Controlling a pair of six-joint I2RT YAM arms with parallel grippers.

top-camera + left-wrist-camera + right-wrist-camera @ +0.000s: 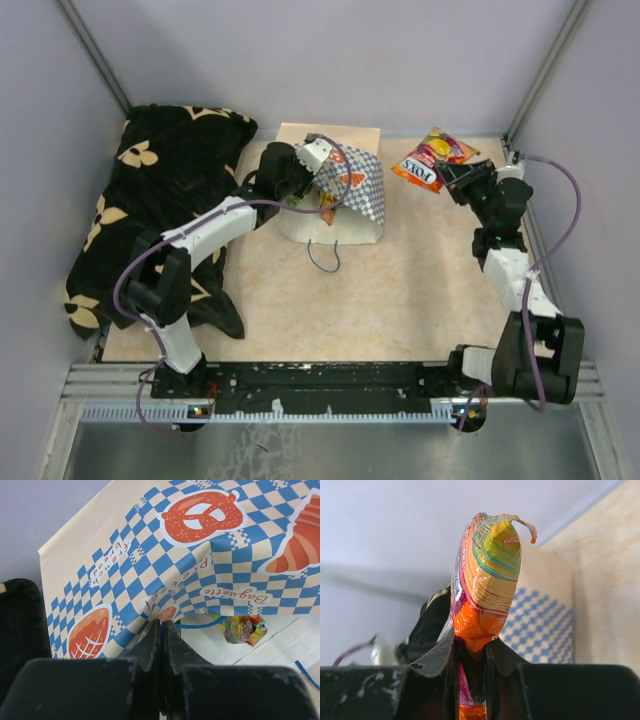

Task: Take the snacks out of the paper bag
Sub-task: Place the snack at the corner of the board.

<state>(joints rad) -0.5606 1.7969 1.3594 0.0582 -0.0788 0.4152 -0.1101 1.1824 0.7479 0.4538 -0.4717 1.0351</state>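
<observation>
My right gripper should next go down and release the packet on the table's bare back corner, because that corner is below the gripper and to its right in the top view.
The paper bag (pixel 355 195) lies on its side at the middle back, its mouth toward the arms. My left gripper (pixel 303 172) is shut on the bag's thin blue cord handle (pixel 161 630) and holds the checkered upper side (pixel 200 555) lifted. One crumpled snack (pixel 243 630) shows inside the mouth, and colourful snacks (pixel 325 205) also show there from above. At the back right, my right gripper (pixel 452 180) is shut on an orange snack packet (pixel 487 580), which reads FOX'S (pixel 420 172) from above.
A black flower-patterned cloth (pixel 150 210) covers the left side of the table. The bag's other cord handle (pixel 325 255) trails onto the table in front of the bag. Grey walls and frame posts close in the back and sides.
</observation>
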